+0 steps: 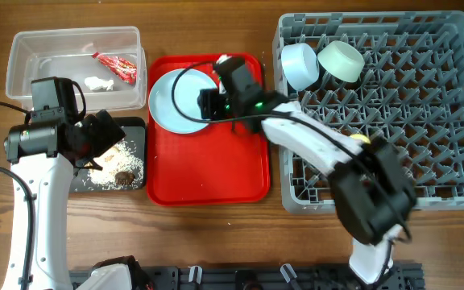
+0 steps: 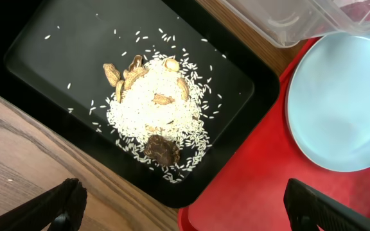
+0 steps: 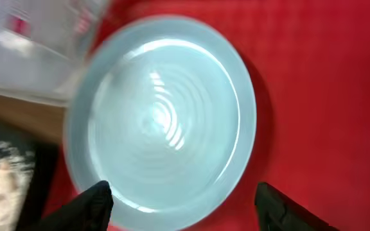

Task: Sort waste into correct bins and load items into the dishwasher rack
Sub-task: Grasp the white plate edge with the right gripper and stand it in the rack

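My right gripper moves down, open, onto the plate's rack-side rim [image 1: 209, 119] [image 3: 229, 190] next, as one finger hangs over the plate and the other over the red tray.
The pale blue plate [image 1: 176, 101] lies on the red tray's back left corner and fills the right wrist view [image 3: 162, 122]. My right gripper [image 1: 208, 103] is open just above its right edge, fingers [image 3: 182, 208] astride the rim. My left gripper [image 1: 103, 137] is open and empty [image 2: 185, 215] over the black tray [image 1: 135, 127], which holds rice and beige-brown scraps [image 2: 156, 106]. The clear tub [image 1: 71, 40] holds the red-and-white wrapper [image 1: 118, 66] and white scrap [image 1: 97, 82]. The blue bowl [image 1: 300, 64] and green bowl [image 1: 341, 60] stand in the grey rack [image 1: 425, 105]. Spoon and fork are out of view.
The red tray [image 1: 208, 169] lies between the black tray and the rack. A small yellow thing [image 1: 361, 138] shows in the rack, partly hidden by my right arm. Bare wood runs along the table's front edge.
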You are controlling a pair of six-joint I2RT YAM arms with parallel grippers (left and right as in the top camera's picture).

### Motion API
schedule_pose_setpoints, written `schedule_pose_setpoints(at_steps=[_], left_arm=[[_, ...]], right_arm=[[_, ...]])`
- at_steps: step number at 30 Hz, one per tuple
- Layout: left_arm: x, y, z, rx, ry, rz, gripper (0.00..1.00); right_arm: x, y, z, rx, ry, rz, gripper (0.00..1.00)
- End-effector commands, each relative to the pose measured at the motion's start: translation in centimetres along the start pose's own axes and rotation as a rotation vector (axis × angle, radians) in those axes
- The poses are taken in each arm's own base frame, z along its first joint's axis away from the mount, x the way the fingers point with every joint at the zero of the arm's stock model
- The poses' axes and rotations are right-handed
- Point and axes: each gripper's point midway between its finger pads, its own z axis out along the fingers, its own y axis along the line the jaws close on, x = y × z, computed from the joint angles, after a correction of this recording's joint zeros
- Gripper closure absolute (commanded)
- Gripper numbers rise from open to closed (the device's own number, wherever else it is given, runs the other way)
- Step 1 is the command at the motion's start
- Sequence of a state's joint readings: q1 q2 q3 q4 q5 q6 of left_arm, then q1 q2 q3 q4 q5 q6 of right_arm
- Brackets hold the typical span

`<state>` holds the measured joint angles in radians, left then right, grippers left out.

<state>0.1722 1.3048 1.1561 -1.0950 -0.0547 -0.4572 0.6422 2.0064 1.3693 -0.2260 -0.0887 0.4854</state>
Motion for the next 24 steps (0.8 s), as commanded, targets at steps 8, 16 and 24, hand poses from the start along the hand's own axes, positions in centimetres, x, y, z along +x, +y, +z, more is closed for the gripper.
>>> schedule_pose_setpoints(at_steps=[8, 16, 24], left_arm=[[-0.2, 0.0, -0.3, 0.01, -0.011, -0.014, 0.0], [-0.2, 0.0, -0.3, 0.01, -0.011, -0.014, 0.0], [-0.3, 0.0, -0.3, 0.011, -0.014, -0.014, 0.0]], right_arm=[[6.0, -6.3, 2.5, 0.284, 0.156, 0.144, 0.86], [-2.4, -9.2, -11.4, 0.335, -0.016, 0.098, 0.96], [-8.5, -18.2, -36.1, 0.944, -0.401, -0.107, 0.96]])
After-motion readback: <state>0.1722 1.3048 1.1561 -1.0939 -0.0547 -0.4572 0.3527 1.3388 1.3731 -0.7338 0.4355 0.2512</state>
